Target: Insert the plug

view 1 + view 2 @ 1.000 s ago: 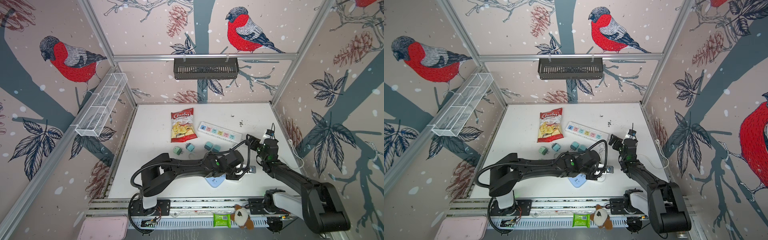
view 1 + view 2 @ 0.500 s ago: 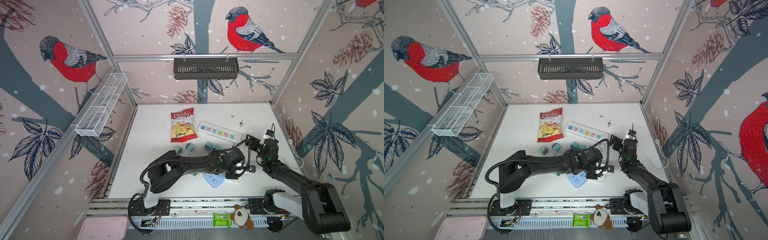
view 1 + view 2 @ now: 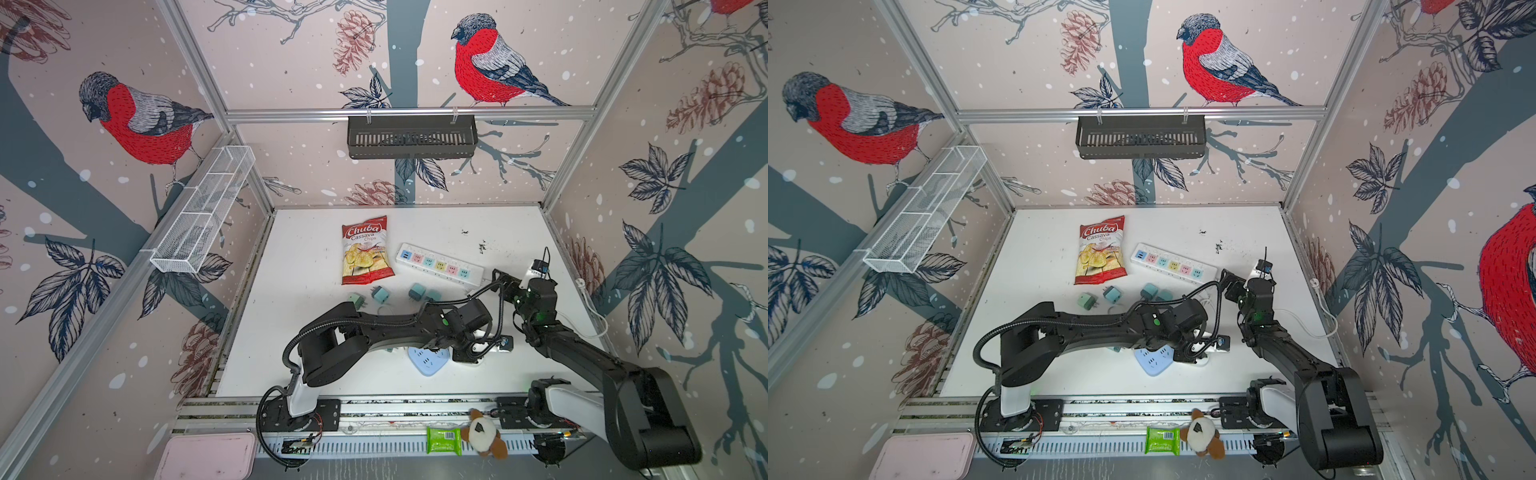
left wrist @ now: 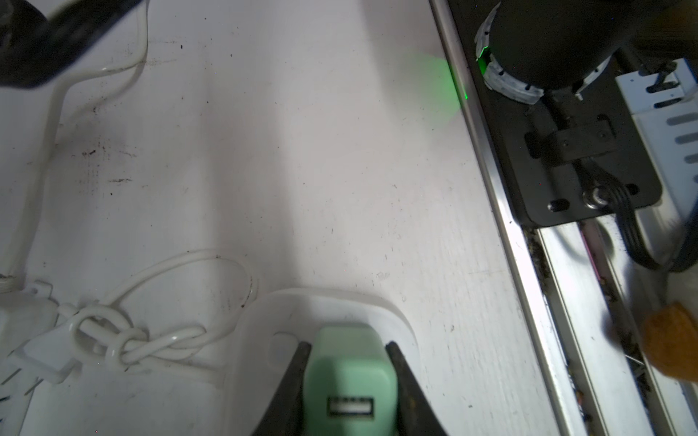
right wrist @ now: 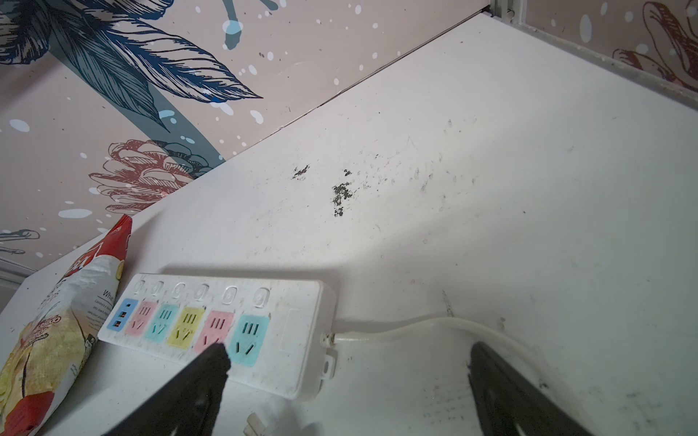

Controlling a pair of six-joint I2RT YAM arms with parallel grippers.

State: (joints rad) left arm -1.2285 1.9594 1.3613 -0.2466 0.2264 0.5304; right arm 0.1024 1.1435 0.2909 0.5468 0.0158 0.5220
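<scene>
I need to press down with my left gripper onto the white socket block and then release the pale green plug [image 4: 349,381] there, because the plug already stands over that block.
My left gripper [image 4: 348,345] is shut on a pale green plug [image 4: 349,381] with a USB port facing the camera. The plug stands over a white socket block [image 4: 260,362]; its prongs are hidden, so I cannot tell whether they are in. In both top views the left gripper [image 3: 465,351] hangs low at the front of the table, beside a light blue socket block [image 3: 428,360]. My right gripper [image 5: 347,355] is open and empty. It hovers near the cord end of the long strip with coloured sockets [image 5: 226,328], also seen in a top view [image 3: 440,264].
Several loose teal plugs [image 3: 380,294] lie mid-table below a bag of chips [image 3: 365,253]. A knotted white cord [image 4: 124,339] lies beside the white block. The strip's cord [image 5: 415,328] runs to the right wall. The aluminium front rail [image 4: 528,264] is close.
The left arm's elbow and upper links have swung to the right while its gripper stays almost in place with the green plug. The right arm has not moved.
</scene>
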